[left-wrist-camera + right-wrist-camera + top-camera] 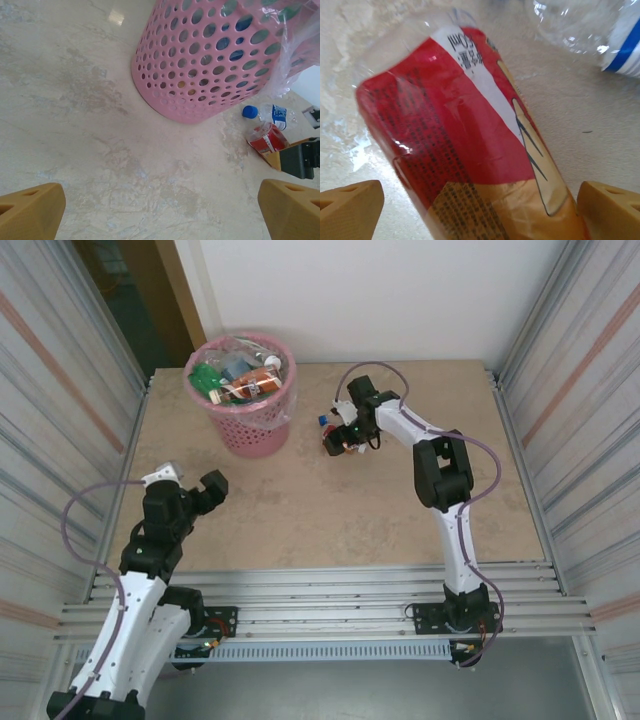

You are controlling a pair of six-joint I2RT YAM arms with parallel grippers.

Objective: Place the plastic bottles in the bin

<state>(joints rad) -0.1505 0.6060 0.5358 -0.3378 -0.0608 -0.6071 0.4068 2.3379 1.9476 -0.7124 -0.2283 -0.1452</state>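
Note:
My right gripper moves down a little farther around the orange part of the red-labelled bottle [505,210] next and closes, since its open fingers straddle that part.
The pink lattice bin [251,430] stands at the back left of the table, its liner holding several bottles [240,378]. Right of it lie a red-labelled bottle [334,446] and a clear bottle with a blue cap [325,421]. My right gripper [345,437] is down over the red-labelled bottle [460,150], open, with one fingertip [350,210] on each side of it, a gap at one and the other up against the bottle. The clear bottle [590,35] lies just beyond. My left gripper [187,478] hangs open above bare table at the near left, facing the bin [210,65] and both bottles [267,139].
Ribbed metal walls close in the table on the left and right, and a white wall stands behind it. The bin's loose liner bag [295,55] hangs over its right side. Bare marbled tabletop [125,165] lies between the two arms.

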